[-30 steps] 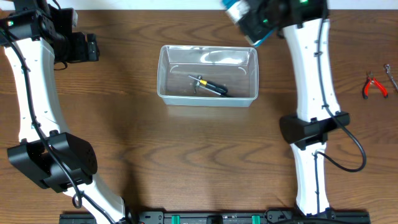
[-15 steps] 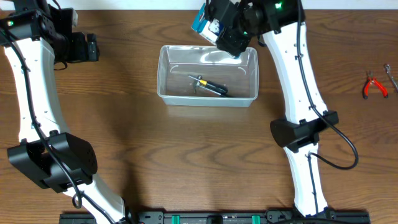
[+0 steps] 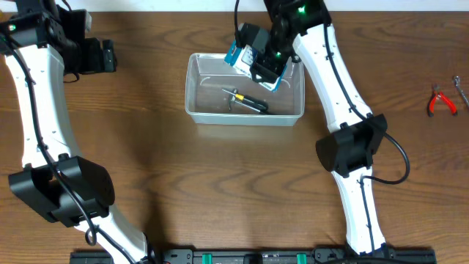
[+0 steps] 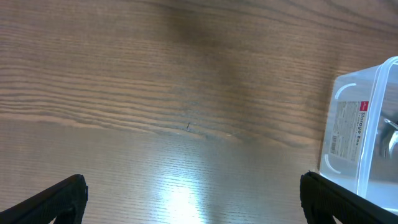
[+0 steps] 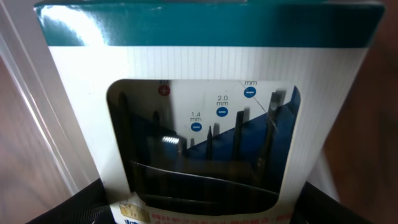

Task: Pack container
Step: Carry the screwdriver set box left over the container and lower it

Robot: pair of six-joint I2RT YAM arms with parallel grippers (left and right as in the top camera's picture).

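Observation:
The box still hangs too high, so my right gripper should go down toward the black-and-yellow screwdriver point(image 3: 249, 101) below it in the tub and release the box there.
The container point(image 3: 242, 118), a clear plastic tub, stands at the table's middle back and shows at the right edge of the left wrist view as the container point(image 4: 367, 124). A black-and-yellow screwdriver point(image 3: 249, 101) lies inside it. My right gripper point(image 3: 261, 64) is shut on a small blue-and-white box of screwdrivers point(image 3: 244, 56), held tilted over the tub's far right part. In the right wrist view the box point(image 5: 205, 124) fills the frame between the fingers point(image 5: 84, 205) of the right gripper point(image 5: 205, 208). My left gripper point(image 4: 196, 202) stands open over bare wood, left of the tub; in the overhead view, the left gripper point(image 3: 111, 56).
Red-handled pliers point(image 3: 441, 101) lie near the table's right edge, with another small tool point(image 3: 460, 86) beside them. The arms' bases stand along the front edge.
My right arm has swung left and down with the box, from beyond the tub's far right corner to over the tub. The left arm has not moved.

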